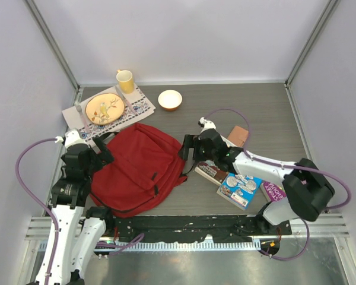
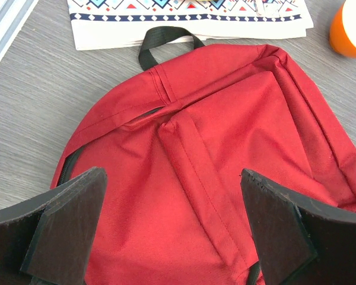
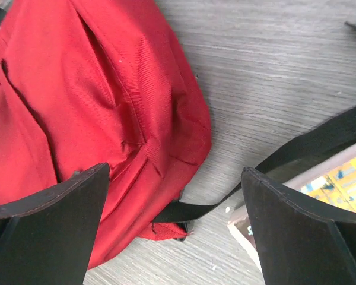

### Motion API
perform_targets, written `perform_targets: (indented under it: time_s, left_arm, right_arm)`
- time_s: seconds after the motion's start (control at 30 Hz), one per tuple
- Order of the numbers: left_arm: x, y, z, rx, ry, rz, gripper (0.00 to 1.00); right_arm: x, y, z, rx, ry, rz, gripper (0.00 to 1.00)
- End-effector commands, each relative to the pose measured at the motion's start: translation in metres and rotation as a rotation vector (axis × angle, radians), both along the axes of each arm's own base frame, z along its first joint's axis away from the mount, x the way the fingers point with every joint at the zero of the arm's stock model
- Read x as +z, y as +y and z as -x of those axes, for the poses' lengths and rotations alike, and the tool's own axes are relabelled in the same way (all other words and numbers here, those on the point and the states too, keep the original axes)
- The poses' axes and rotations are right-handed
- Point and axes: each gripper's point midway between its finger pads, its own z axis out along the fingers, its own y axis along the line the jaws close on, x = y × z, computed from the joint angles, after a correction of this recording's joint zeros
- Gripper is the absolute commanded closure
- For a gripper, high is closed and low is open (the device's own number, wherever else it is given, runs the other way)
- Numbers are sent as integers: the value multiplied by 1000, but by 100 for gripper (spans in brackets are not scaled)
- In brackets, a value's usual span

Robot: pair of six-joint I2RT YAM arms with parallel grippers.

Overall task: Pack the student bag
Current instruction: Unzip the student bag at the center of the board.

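Observation:
The bag's raised side edge gets pinched by my right gripper next, which lowers to the left in the top view, as the edge lies below it that way.
The student bag [image 1: 139, 166], a dark-red backpack, lies flat on the left half of the table. My left gripper [image 1: 104, 151] is open and empty, hovering over the bag's left top end. In the left wrist view the bag [image 2: 225, 148] fills the space between the fingers of the left gripper [image 2: 172, 231], with its black carry loop [image 2: 166, 38] beyond. My right gripper [image 1: 187, 154] is open and empty at the bag's right edge. In the right wrist view my right gripper [image 3: 175, 225] straddles the bag's corner [image 3: 77, 101] and a black strap [image 3: 273, 163].
Books lie right of the bag: a dark one [image 1: 210, 172], a blue one [image 1: 240, 190] and a purple one [image 1: 273, 191]. A brown wallet [image 1: 238, 136] lies behind them. A placemat [image 1: 133, 116] with plate, a yellow cup [image 1: 126, 80] and a bowl [image 1: 169, 99] stand at the back.

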Motion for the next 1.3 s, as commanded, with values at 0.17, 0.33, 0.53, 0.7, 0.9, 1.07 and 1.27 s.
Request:
perform_targets:
  time_s: [0.17,0.33,0.53,0.7,0.9,1.07,1.27]
  left_arm:
    - [13,0,-3,-4,-42,7,0]
    - [13,-1,-3,-6,-41,9,0]
    - [12,-2,-3,-9,-40,10,0]
    - [13,-3,-3,-15,-45,13,0]
    - [22,-6,-2,-37,-81,19,0]
    - [36,-6,4,-41,-158,23,0]
    - [60,-11,14,-81,-317,35,0]
  right_arm:
    - [-12,54,-6,155,73,-149,7]
    - [-39,61,-14,129,137,-145,17]
    - [-34,72,-16,144,151,-256,79]
    - [2,80,-14,192,99,-336,99]
    - [90,65,-24,141,-97,-402,99]
    - [186,23,-28,18,-347,-422,99]
    - [211,-57,-44,-303,-463,-297,99]
